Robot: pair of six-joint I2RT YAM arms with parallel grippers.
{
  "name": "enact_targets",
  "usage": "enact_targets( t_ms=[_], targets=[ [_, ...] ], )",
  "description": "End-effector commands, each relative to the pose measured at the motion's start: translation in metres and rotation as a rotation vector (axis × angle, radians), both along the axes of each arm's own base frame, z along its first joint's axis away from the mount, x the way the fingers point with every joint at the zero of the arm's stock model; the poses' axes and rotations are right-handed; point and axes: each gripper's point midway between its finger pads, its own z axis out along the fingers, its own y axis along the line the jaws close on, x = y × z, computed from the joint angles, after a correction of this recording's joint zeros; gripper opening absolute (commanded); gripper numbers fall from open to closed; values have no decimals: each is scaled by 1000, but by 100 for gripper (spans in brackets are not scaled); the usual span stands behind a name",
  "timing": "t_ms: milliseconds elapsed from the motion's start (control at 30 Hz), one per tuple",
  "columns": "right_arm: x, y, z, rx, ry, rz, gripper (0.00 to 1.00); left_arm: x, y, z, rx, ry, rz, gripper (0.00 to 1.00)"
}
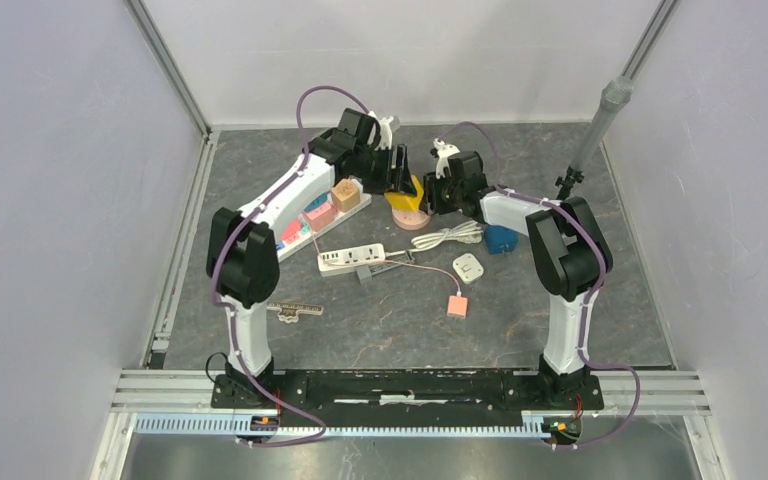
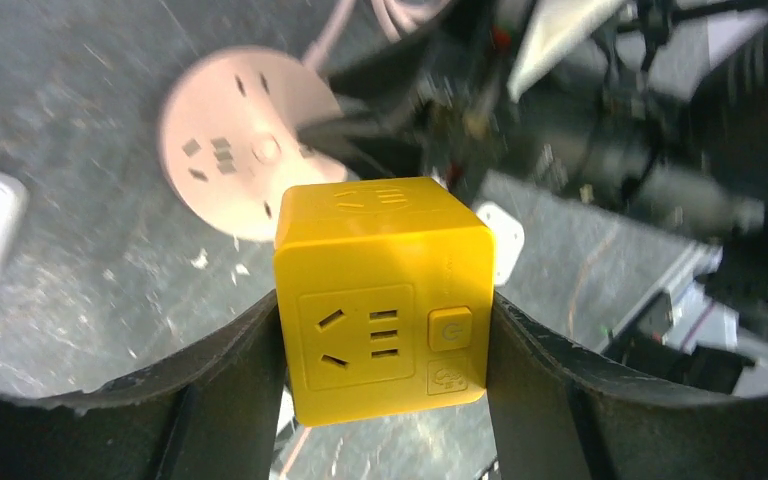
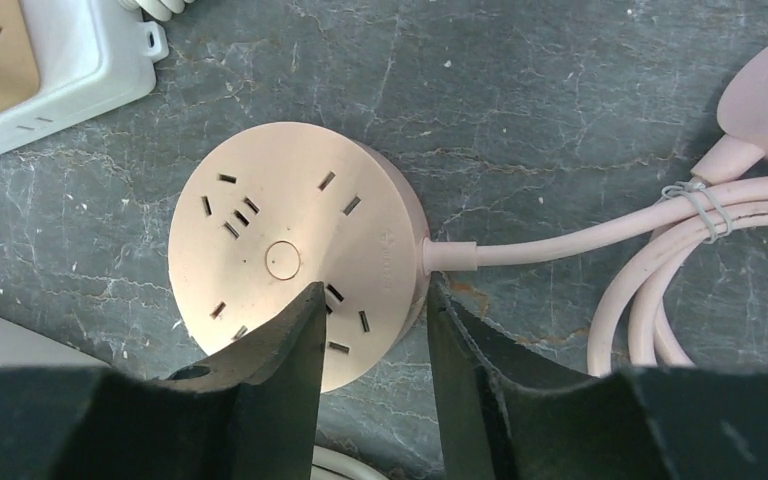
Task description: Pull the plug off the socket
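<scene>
The yellow cube goes back and down to the tabletop next, where my left gripper releases it. The patch there beside the orange square lies empty.
A yellow cube plug adaptor is clamped between my left gripper's fingers and held in the air above the round pink socket. In the top view the yellow cube hangs at my left gripper, just over the pink socket. My right gripper is over the pink socket's rim where its pink cord leaves. Its fingers are a little apart, one over the disc and one outside it. In the top view my right gripper is next to the cube.
A white power strip lies in front, also showing in the right wrist view. Nearby are a coiled white cable, a blue block, a small white adaptor, an orange square and a tray of items.
</scene>
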Motion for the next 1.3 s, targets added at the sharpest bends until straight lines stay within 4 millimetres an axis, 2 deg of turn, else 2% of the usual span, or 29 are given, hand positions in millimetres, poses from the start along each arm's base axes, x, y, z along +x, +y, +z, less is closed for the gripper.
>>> enact_targets(
  t_ms=[0, 200, 267, 300, 367, 533, 633, 767, 967, 1033, 1167, 1267],
  targets=[
    [-4, -18, -19, -68, 104, -15, 49, -47, 1, 35, -58, -58, -182, 13],
    [33, -24, 59, 11, -65, -42, 72, -91, 3, 30, -119, -23, -337, 16],
    [38, -28, 84, 41, -138, -48, 85, -101, 2, 22, -112, -29, -379, 17],
    [38, -30, 95, 60, -175, -45, 97, -107, 2, 16, -105, -25, -403, 19],
    [36, -25, 123, 155, -270, 21, 98, -120, -3, 8, -109, -8, -449, 24],
    [19, -26, 161, 378, -367, 57, 98, -157, -18, -7, -125, 40, -555, 30],
    [16, -26, 169, 367, -398, 70, 98, -178, -23, -17, -124, 82, -595, 32],
    [16, -24, 175, 347, -414, 94, 98, -195, -21, -47, -120, 150, -557, 33],
    [13, -29, 183, 335, -493, 82, 98, -204, -27, -63, -98, 195, -525, 41],
    [12, -28, 182, 335, -477, 85, 98, -208, -31, -68, -83, 220, -517, 47],
    [17, -21, 177, 277, -389, 163, 98, -218, -36, -80, -39, 259, -499, 69],
    [10, -19, 175, 266, -392, 210, 98, -221, -37, -84, -9, 252, -491, 80]
  ],
)
